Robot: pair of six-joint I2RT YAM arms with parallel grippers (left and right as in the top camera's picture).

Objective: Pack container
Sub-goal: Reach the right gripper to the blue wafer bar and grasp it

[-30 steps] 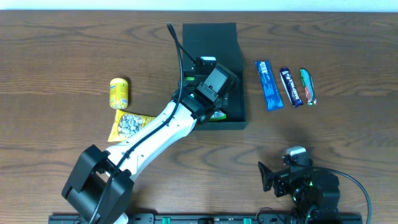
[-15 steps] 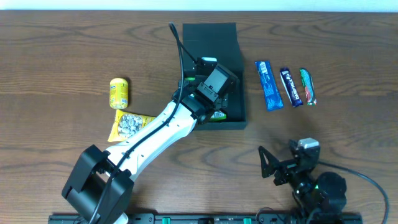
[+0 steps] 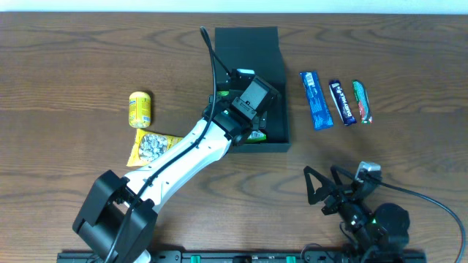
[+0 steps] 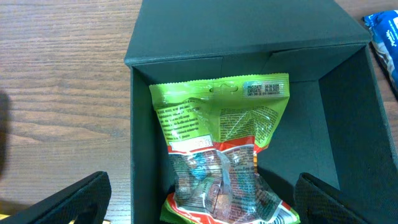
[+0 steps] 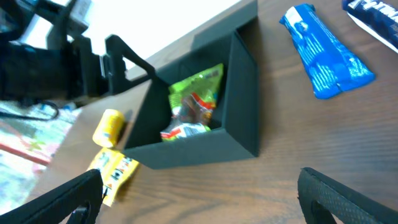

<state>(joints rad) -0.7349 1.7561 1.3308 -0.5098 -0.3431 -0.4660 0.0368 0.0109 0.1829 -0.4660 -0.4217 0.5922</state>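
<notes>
I need to move my right gripper outward next, turn its fingers down and lower them around the bar's middle (image 3: 316,101), because the blue bar is still outside the open container (image 3: 272,145).
The container (image 3: 272,145), a dark green-black box with its flap lid (image 3: 246,40) open toward the back, stands at the table's middle. A green snack packet (image 4: 224,149) lies inside it, also showing in the right wrist view (image 5: 193,109). My left gripper (image 4: 202,202) hovers open over the box's front, its fingers either side of the packet and apart from it. My right gripper (image 3: 327,193) is open and empty near the front edge, to the right of the box and facing it (image 5: 186,149).
A blue bar (image 3: 316,100), a dark blue bar (image 3: 341,102) and a green-red bar (image 3: 361,101) lie right of the box. A yellow roll (image 3: 140,109) and a yellow nut packet (image 3: 150,147) lie left of it.
My right arm has risen and shifted a little away from the front edge, tilting its gripper. The left arm and the packet have not moved.
</notes>
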